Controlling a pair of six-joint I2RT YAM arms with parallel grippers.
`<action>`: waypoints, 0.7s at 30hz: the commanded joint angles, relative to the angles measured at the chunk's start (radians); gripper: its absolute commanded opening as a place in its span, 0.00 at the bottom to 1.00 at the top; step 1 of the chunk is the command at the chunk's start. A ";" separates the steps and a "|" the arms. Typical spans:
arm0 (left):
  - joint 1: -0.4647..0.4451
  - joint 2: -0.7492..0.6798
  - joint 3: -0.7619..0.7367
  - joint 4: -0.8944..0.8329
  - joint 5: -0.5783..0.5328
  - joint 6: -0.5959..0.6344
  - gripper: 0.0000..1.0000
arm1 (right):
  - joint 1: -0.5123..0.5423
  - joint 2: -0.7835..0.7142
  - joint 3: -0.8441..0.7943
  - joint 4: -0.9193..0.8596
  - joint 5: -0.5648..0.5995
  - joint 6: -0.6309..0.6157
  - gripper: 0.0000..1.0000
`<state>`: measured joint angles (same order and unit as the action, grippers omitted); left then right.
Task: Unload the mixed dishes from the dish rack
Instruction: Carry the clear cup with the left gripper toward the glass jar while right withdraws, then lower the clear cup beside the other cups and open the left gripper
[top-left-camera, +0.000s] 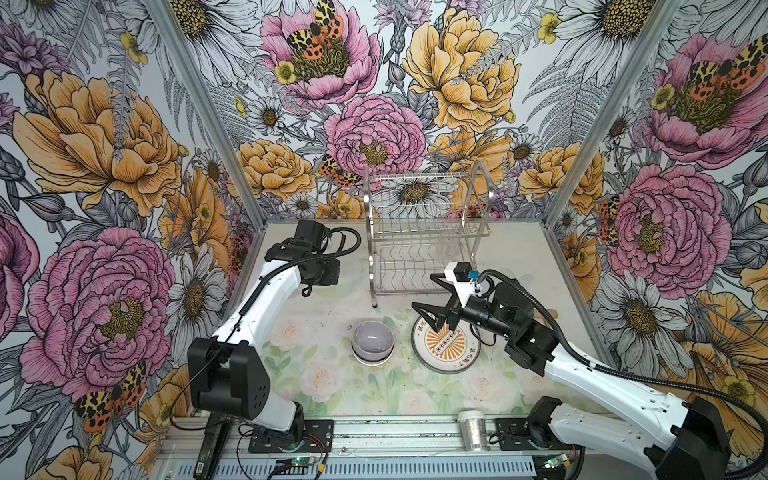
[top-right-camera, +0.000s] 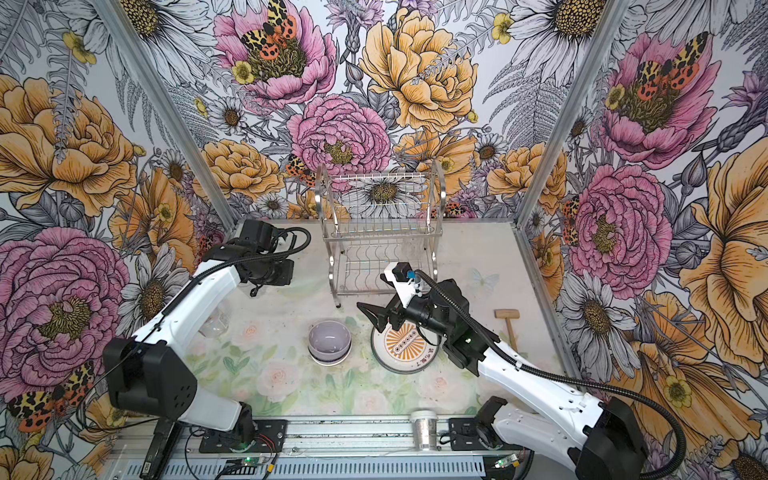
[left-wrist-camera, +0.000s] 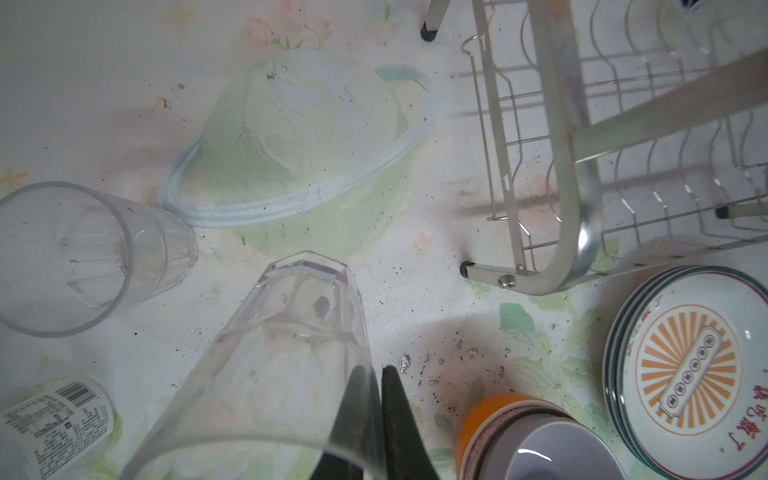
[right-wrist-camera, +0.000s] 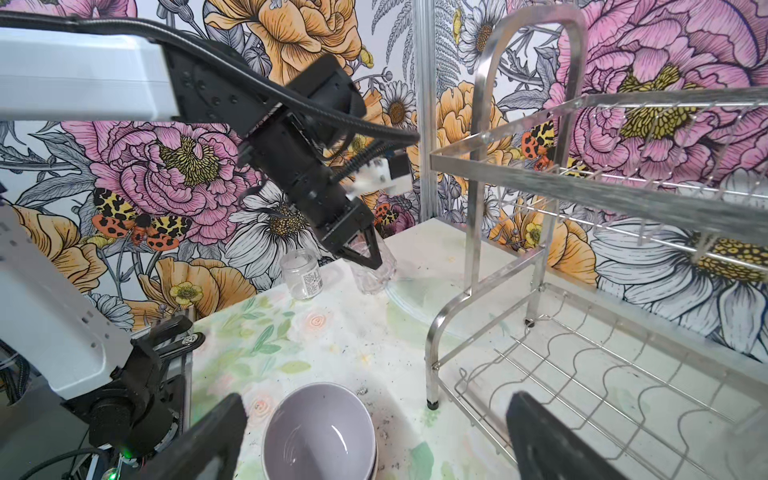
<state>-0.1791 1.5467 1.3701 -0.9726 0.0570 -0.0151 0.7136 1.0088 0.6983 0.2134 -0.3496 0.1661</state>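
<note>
My left gripper should next lower my glass base-first onto the tabletop (top-left-camera: 320, 291) (left-wrist-camera: 237, 238) beside the other clear glass, close by it, and let go of the side of my glass, because that spot below is empty.
The chrome dish rack (top-left-camera: 428, 232) (top-right-camera: 378, 232) (left-wrist-camera: 582, 187) (right-wrist-camera: 582, 249) stands at the back, its shelves nearly bare. A faint clear shape (top-left-camera: 451, 248), perhaps a glass, shows through its wires. My left gripper (left-wrist-camera: 374, 372) (right-wrist-camera: 365, 253) is shut on the wall of a clear glass (left-wrist-camera: 270, 353) (right-wrist-camera: 374, 276), left of the rack. In front of the rack my right gripper (top-left-camera: 428, 293) (top-right-camera: 374, 295) (right-wrist-camera: 380, 436) hangs open and empty to the right of the lavender bowl (top-left-camera: 372, 341) (right-wrist-camera: 320, 432). That bowl tops a stack with an orange bowl (left-wrist-camera: 478, 419). A stack of plates (top-left-camera: 446, 347) (left-wrist-camera: 690, 365), sunburst one on top, lies beside it.
Another clear glass (left-wrist-camera: 75, 257) (top-right-camera: 216, 324) and a labelled jar (left-wrist-camera: 54, 419) (right-wrist-camera: 303, 274) stand near the left gripper. A ringed round print shows on the table top left of the rack. A glittery cup (top-left-camera: 473, 430) sits on the front rail, a wooden mallet (top-right-camera: 508, 322) at right.
</note>
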 joint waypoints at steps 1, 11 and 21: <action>0.013 0.079 0.060 -0.031 -0.051 0.043 0.00 | 0.006 0.004 0.020 0.016 -0.009 -0.017 1.00; 0.062 0.327 0.229 -0.100 -0.119 0.082 0.00 | 0.007 -0.017 0.009 -0.029 0.030 -0.035 1.00; 0.067 0.426 0.260 -0.113 -0.156 0.082 0.00 | 0.009 -0.012 0.017 -0.021 0.064 -0.041 1.00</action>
<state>-0.1146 1.9720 1.6047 -1.0782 -0.0635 0.0555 0.7151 1.0084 0.6987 0.1802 -0.3164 0.1371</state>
